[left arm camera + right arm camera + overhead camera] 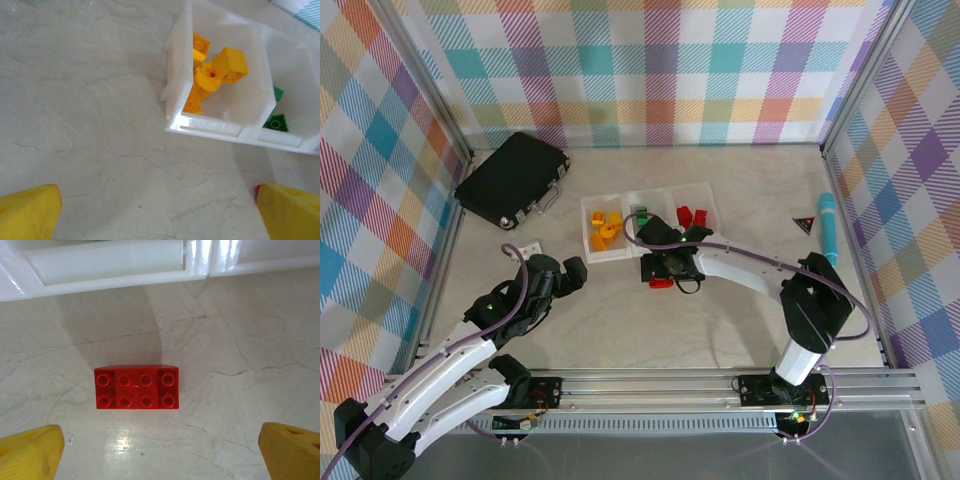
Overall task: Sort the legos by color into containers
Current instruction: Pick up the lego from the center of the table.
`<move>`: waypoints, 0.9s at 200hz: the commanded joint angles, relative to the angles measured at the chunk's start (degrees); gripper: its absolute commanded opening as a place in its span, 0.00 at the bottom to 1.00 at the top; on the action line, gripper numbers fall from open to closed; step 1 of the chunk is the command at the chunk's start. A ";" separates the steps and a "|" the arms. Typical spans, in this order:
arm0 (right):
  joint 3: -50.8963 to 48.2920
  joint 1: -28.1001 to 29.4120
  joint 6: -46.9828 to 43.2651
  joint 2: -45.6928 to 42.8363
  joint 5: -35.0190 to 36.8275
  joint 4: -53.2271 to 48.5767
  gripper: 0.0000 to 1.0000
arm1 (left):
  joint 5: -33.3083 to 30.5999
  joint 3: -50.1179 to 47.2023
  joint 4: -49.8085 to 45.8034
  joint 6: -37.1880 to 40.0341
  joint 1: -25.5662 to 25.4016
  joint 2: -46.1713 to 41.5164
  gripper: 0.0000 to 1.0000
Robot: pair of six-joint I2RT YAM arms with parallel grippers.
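Observation:
My right gripper lowers its open fingers onto the red brick in front of the tray (661, 284) (136, 387) next and closes them, because they stand wide beyond the brick's short ends.
The containers (650, 197) are three joined clear bins mid-table: orange legos (605, 230) in the left one, green legos (640, 212) in the middle, red legos (692, 215) in the right. One red brick (661, 283) lies on the table just in front of the tray. In the right wrist view this red brick (136, 387) rests studs up, apart from both fingers; my right gripper (160, 455) hangs open above it. My left gripper (160, 215) is open over bare table, near the bin of orange legos (215, 75) and the green legos (276, 122).
A black hard case (512, 180) lies at the back left. A teal pen-like object (828, 225) and a small dark triangle (804, 223) sit at the right. A small white item (530, 247) lies by the left arm. Plaid walls enclose the table.

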 commanded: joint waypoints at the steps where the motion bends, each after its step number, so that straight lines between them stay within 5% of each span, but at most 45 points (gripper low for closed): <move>1: 3.13 0.01 1.34 3.54 -0.47 0.16 0.99 | -0.78 -1.38 -0.51 0.20 -0.03 -2.21 1.00; 180: 7.08 -0.37 1.50 14.93 -1.37 -0.57 0.99 | -1.32 -2.89 -2.13 1.42 0.01 -10.56 1.00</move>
